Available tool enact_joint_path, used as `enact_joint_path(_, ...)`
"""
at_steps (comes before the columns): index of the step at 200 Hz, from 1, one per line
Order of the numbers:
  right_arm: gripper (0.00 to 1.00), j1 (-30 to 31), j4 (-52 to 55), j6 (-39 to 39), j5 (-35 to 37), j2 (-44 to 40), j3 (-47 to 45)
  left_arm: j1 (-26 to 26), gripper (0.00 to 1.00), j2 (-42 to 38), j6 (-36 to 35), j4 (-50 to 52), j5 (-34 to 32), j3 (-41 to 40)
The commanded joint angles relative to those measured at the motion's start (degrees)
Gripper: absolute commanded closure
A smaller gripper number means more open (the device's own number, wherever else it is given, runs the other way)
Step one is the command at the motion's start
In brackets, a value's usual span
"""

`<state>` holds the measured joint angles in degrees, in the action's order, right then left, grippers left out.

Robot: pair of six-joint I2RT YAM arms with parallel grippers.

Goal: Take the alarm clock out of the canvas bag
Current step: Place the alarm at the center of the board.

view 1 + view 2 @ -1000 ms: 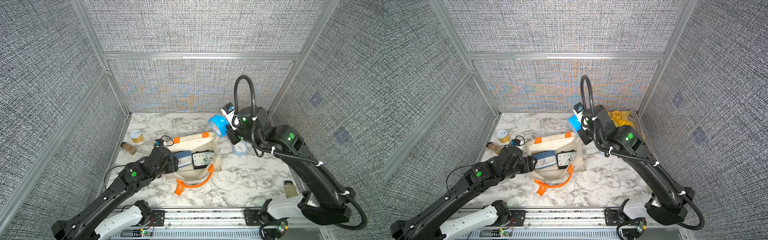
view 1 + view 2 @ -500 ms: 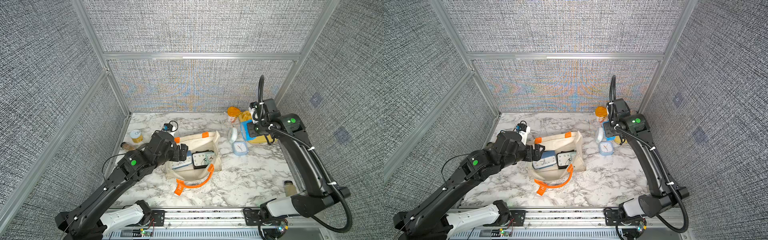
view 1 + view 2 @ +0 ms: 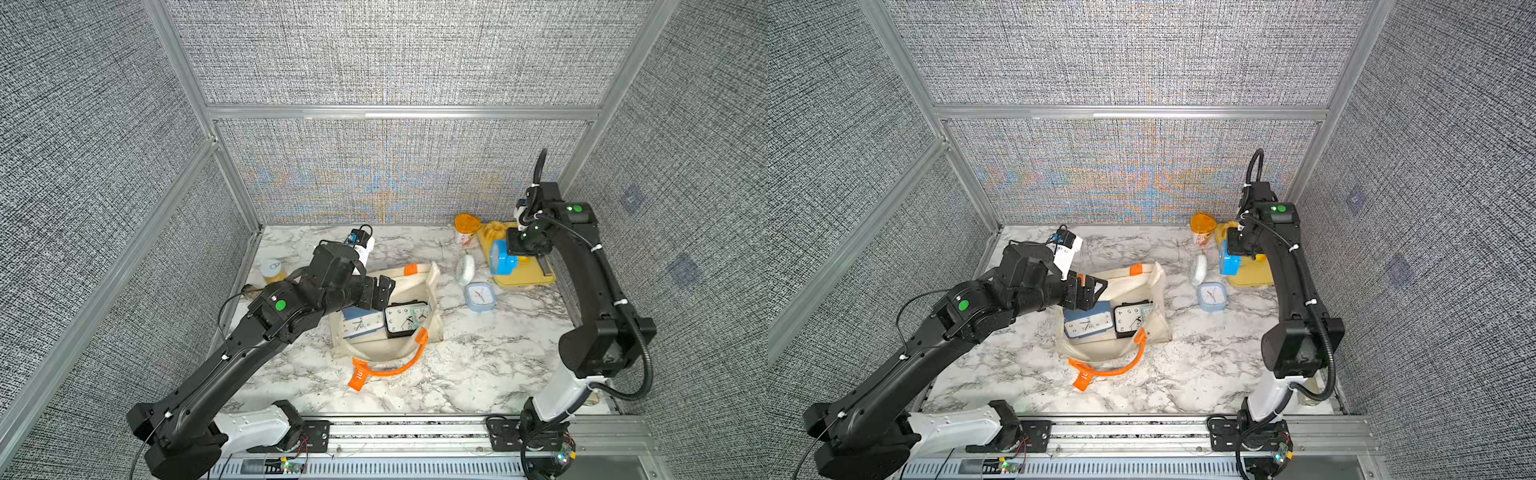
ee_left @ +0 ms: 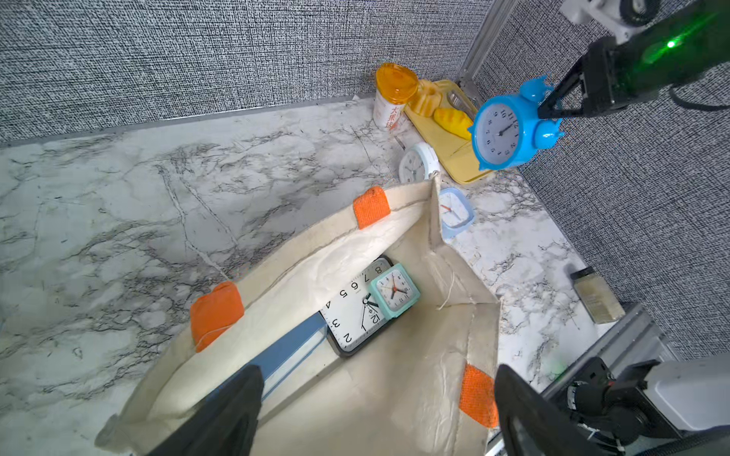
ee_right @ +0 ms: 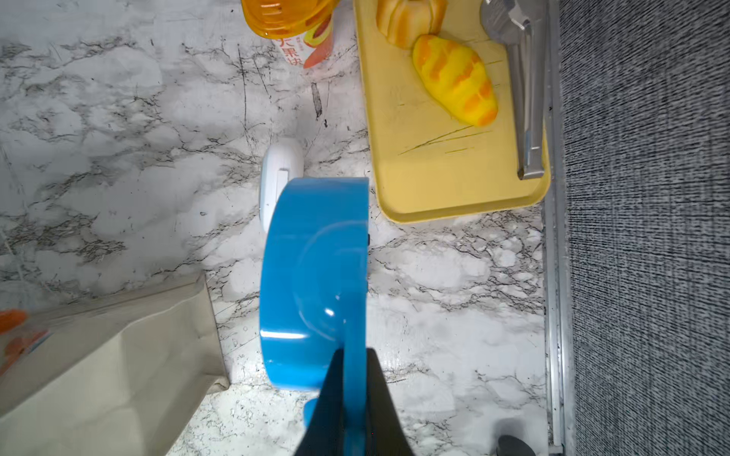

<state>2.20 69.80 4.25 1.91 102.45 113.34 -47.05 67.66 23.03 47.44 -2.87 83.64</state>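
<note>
My right gripper lowers toward the white round clock next and releases the blue clock on bare marble [image 3: 482,276] [image 5: 334,159] beside the yellow tray, since that gap's empty.
The cream canvas bag [image 3: 432,282] lies open on the marble table, its orange handle [image 3: 390,365] trailing toward the front. Inside I see a black clock with a white face [image 4: 351,312], a small teal clock [image 4: 394,291] and a blue-edged clock [image 3: 361,324]. My left gripper [image 3: 384,293] hovers open over the bag's left rim, nothing between its fingers [image 4: 237,398]. My right gripper [image 5: 353,355] is shut on the handle of a round blue alarm clock [image 3: 500,257], held in the air beside the yellow tray, well outside the bag [image 5: 118,355].
At the back right lies a yellow tray [image 3: 523,278] with toy bread and metal tongs, and an orange-lidded cup [image 3: 467,228] stands beside it. A white round clock [image 3: 465,268] and a pale blue square clock [image 3: 480,296] sit right of the bag. A jar [image 3: 272,270] stands at the left wall.
My right arm has carried the blue alarm clock from above the bag's back edge to the back right by the tray. My left gripper has opened wider and shifted over the bag's left rim.
</note>
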Motion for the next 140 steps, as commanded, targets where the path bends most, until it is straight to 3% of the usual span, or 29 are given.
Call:
enact_joint_path(1,1.00,-0.90,-1.18,-0.98,-3.11,2.99,2.03,0.06,0.08,0.76,-0.85,-3.02,3.14,-0.30)
enact_joint_path(80,1.00,-1.89,-0.75,-3.70,-1.90,17.36,10.96,0.07,0.08,4.53,-1.01,-6.31,5.66,-0.65)
enact_joint_path(140,1.00,-1.85,0.16,-3.32,-3.57,22.03,12.68,0.11,0.08,4.90,0.17,-7.58,6.43,-2.90)
